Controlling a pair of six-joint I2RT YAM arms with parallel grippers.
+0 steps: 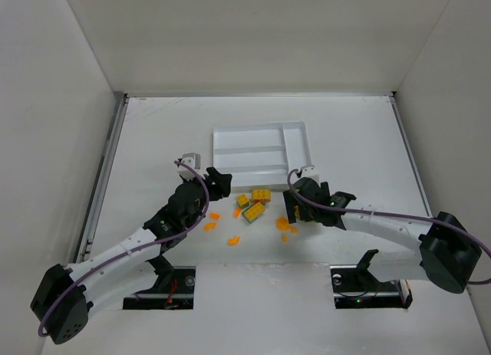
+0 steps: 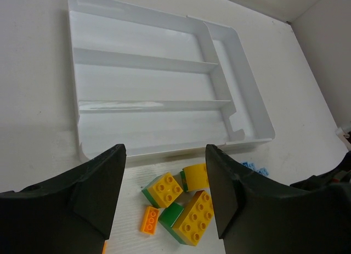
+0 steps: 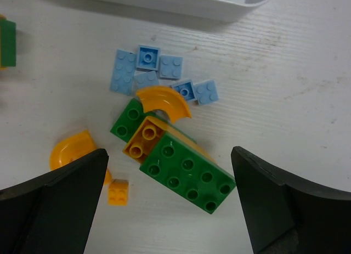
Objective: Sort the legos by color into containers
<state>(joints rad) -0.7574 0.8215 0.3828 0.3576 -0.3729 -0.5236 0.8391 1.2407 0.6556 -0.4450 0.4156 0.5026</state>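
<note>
My right gripper will next lower around the top green brick's long sides, over the orange one.
The white tray (image 1: 261, 126) lies at mid-table with three long sections and one narrow cross section, all empty in the left wrist view (image 2: 143, 60). My left gripper (image 1: 220, 181) is open and empty, its jaws (image 2: 164, 195) standing above yellow-on-green bricks (image 2: 164, 189) and a small orange piece (image 2: 149, 219) just in front of the tray. My right gripper (image 1: 294, 207) is open and empty (image 3: 170, 207), above a green brick (image 3: 189, 174) that lies on an orange brick (image 3: 143, 140). Several light-blue pieces (image 3: 147, 65) and curved orange bits (image 3: 164, 100) lie beside it.
Yellow and green bricks (image 1: 254, 202) and scattered orange bits (image 1: 232, 239) lie between the two grippers, near the tray's front edge (image 3: 181, 4). White walls enclose the table on the left, right and back.
</note>
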